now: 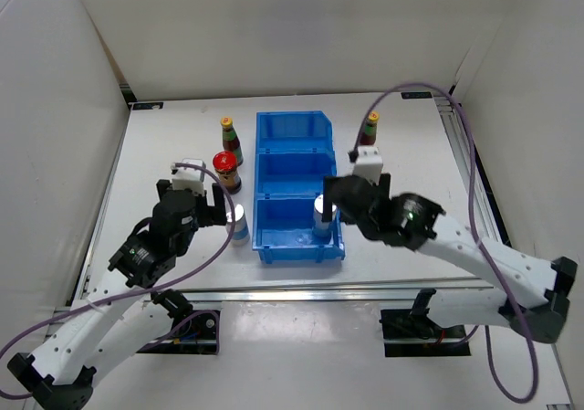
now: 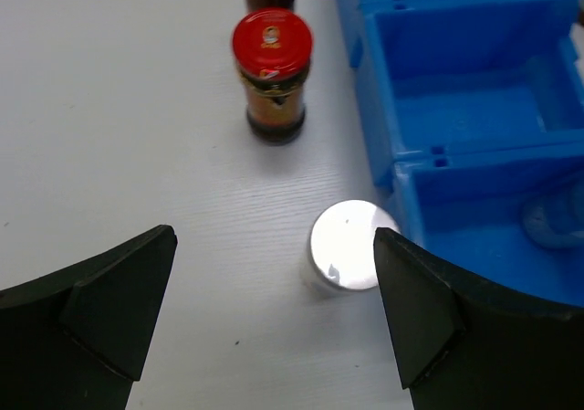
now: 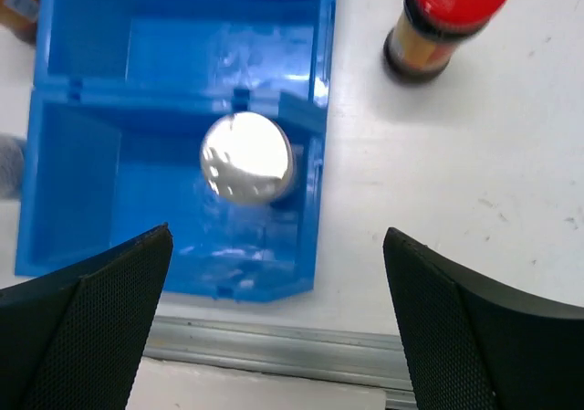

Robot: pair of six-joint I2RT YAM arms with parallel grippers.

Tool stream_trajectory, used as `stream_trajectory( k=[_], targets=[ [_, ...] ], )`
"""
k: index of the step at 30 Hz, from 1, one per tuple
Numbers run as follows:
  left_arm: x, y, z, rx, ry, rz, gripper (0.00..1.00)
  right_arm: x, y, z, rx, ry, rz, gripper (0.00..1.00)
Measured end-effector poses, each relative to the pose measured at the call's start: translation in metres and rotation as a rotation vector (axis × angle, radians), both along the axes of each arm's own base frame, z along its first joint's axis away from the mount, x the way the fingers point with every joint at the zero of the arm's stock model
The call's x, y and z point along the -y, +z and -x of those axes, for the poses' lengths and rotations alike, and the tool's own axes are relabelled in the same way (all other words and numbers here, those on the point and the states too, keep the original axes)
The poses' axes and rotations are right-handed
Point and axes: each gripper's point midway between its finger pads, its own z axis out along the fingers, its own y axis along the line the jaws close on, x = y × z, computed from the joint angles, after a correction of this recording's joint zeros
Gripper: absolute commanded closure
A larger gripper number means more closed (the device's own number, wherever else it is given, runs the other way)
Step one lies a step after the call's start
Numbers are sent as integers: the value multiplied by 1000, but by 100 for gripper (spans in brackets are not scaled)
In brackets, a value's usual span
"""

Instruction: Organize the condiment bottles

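To get the silver top [image 1: 237, 212], off-centre by the finger nearest the bin [image 1: 292, 122], between both fingers, my left gripper will lower and shift toward the bin first.
A white-blue silver-topped bottle [image 1: 238, 221] stands on the table just left of the blue bin [image 1: 292, 122]. My left gripper [image 1: 203, 211] hangs open above it, and its silver top [image 2: 351, 246] shows close to the right finger [image 2: 415, 310]. A second silver-topped bottle [image 3: 246, 157] stands in the bin's near compartment [image 3: 82, 182]. My right gripper [image 3: 278, 273] is open above the bin's near right corner and holds nothing. One red-lidded bottle [image 2: 271, 72] and one yellow-capped bottle [image 1: 230, 136] stand left of the bin. Another yellow-capped bottle [image 1: 369, 129] and another red-lidded bottle [image 3: 447, 17] stand to its right.
The bin's middle [image 1: 292, 173] and far compartments hold nothing. A metal rail [image 3: 274, 346] runs along the table's near edge just below the bin. White walls close in the table on three sides.
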Motion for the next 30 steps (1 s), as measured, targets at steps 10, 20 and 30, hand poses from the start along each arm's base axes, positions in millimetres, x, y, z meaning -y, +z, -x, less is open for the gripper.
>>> stream_trajectory(
  k=[10,20,30],
  targets=[
    [69,-23,-12,-168,-276,92,0,25,-15,2,102,-130,-53,1],
    [72,-49,-16,-278,-293,169,0,38,-14,1,145,-200,-82,1],
    [73,-83,-16,-398,-255,159,2,41,-12,-1,158,-231,-107,1]
  ],
)
